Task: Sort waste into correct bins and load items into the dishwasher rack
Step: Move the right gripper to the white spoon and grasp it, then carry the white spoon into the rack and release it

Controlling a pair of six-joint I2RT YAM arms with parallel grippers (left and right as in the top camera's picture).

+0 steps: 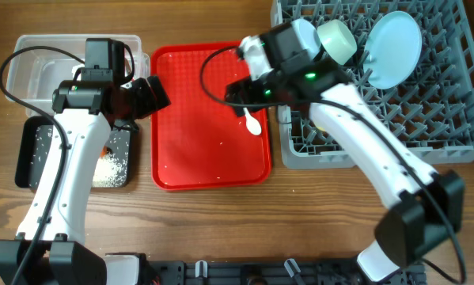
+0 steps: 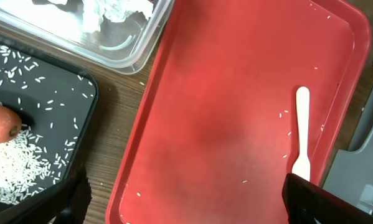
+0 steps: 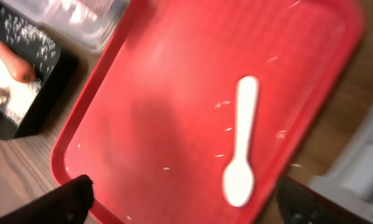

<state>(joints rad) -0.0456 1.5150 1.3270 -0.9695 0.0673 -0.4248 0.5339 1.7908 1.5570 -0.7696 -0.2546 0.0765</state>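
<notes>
Next, my right gripper reaches down to the white plastic spoon's narrow handle [image 1: 247,113] [image 3: 241,146] near its bowl, where the red tray leaves room on both sides.
The white plastic spoon [image 1: 252,123] lies on the flat red tray [image 1: 209,150], near its right edge, bowl toward me. It also shows in the left wrist view [image 2: 301,140] and the right wrist view [image 3: 242,146]. My right gripper [image 1: 238,91] is open and empty, above the tray and over the spoon [image 3: 192,205]. My left gripper [image 1: 161,93] is open and empty over the tray's left edge [image 2: 186,205]. The black tray [image 1: 31,158] holds rice [image 2: 12,165] and the carrot [image 2: 2,121]. The clear tub [image 1: 23,67] holds crumpled paper [image 2: 111,9]. The grey rack [image 1: 379,127] holds the blue plate [image 1: 395,47] and a pale bowl [image 1: 337,38].
A few loose rice grains [image 2: 286,113] are scattered on the red tray. The rack's left wall stands close against the tray's right edge. Bare wooden table [image 1: 221,222] lies in front of the tray and bins.
</notes>
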